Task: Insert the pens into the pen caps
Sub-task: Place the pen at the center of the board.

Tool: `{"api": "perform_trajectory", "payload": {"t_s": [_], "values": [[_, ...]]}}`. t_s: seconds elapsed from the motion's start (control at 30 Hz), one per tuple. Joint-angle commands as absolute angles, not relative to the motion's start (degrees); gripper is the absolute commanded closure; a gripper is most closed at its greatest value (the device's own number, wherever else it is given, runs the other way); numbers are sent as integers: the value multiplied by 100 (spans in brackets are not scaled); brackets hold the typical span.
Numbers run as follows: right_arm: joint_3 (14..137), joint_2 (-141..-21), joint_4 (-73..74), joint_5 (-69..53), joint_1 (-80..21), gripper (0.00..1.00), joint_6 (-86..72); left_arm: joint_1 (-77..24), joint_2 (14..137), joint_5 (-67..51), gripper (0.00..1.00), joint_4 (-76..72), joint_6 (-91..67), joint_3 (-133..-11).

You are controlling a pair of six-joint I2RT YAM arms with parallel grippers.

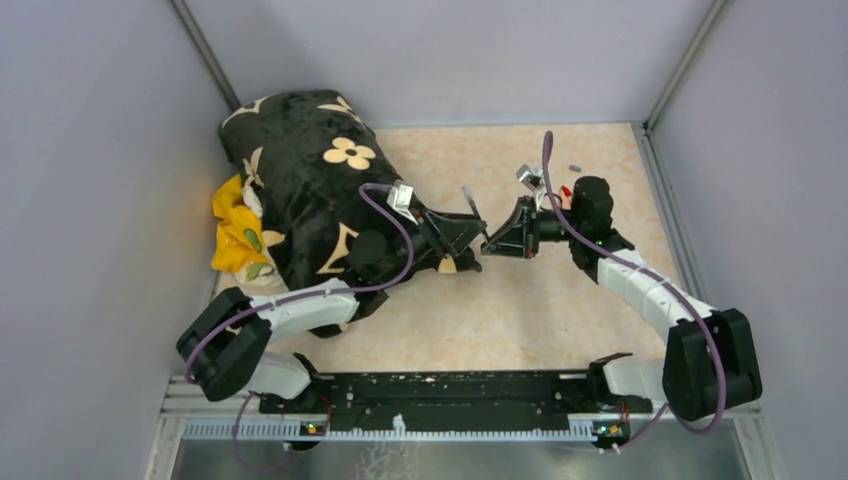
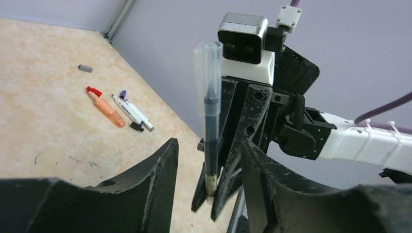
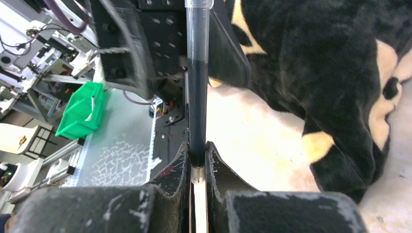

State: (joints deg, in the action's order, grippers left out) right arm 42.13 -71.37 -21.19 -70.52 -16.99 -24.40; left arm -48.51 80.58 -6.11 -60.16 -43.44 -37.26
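I should move my right gripper outward and down next, and tilt the pen (image 3: 197, 87) in its clear sleeve onto the table between the cushion and the orange marker.
My right gripper (image 3: 198, 162) is shut on the thin dark pen (image 3: 197, 87) near its pale lower end and holds it upright above the table. In the left wrist view the pen (image 2: 211, 126) has a clear wider sleeve over its upper end. My left gripper (image 2: 209, 145) is open, with its jaws on either side of the pen and not touching it. In the top view both grippers meet mid-table, left (image 1: 476, 238) and right (image 1: 494, 240). An orange marker with a red cap (image 2: 104, 104), a white marker (image 2: 132, 110) with a black cap (image 2: 137, 127) beside it, and a grey cap (image 2: 85, 68) lie on the table.
A black cushion with cream flower prints (image 1: 300, 180) fills the left side of the table, with a yellow cloth (image 1: 238, 235) at its left. Grey walls close in the table (image 1: 500, 310) on three sides.
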Motion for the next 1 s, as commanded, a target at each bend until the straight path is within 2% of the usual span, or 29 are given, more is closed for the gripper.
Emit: {"api": "perform_trajectory", "payload": {"t_s": [0.0,0.13,0.23,0.37,0.5,0.7,0.97], "values": [[4616,-7184,-1182,-7396,-1352,100,-1352,-4863,7378,-309,37,-5667,-3621,-3297],[4827,-7189,-169,-7181,-1088,100,-353,-4860,6682,-184,27,-4758,-2931,-2972],[5197,-7355,1174,-6277,-1064,100,1024,-4856,6140,152,23,-3885,-2584,-2826],[5701,-7981,1810,-4651,-1071,100,1716,-4841,5504,479,15,-3227,-2064,-2640],[6363,-8884,2139,-3941,-1081,100,1717,-4800,5223,593,7,-2954,-1814,-2545],[7354,-10258,2356,-2818,-1381,100,1474,-4762,5248,647,5,-2853,-1811,-2525],[8810,-11933,2626,-2501,-1590,100,1002,-4738,5155,721,5,-2854,-1931,-2421]]}}
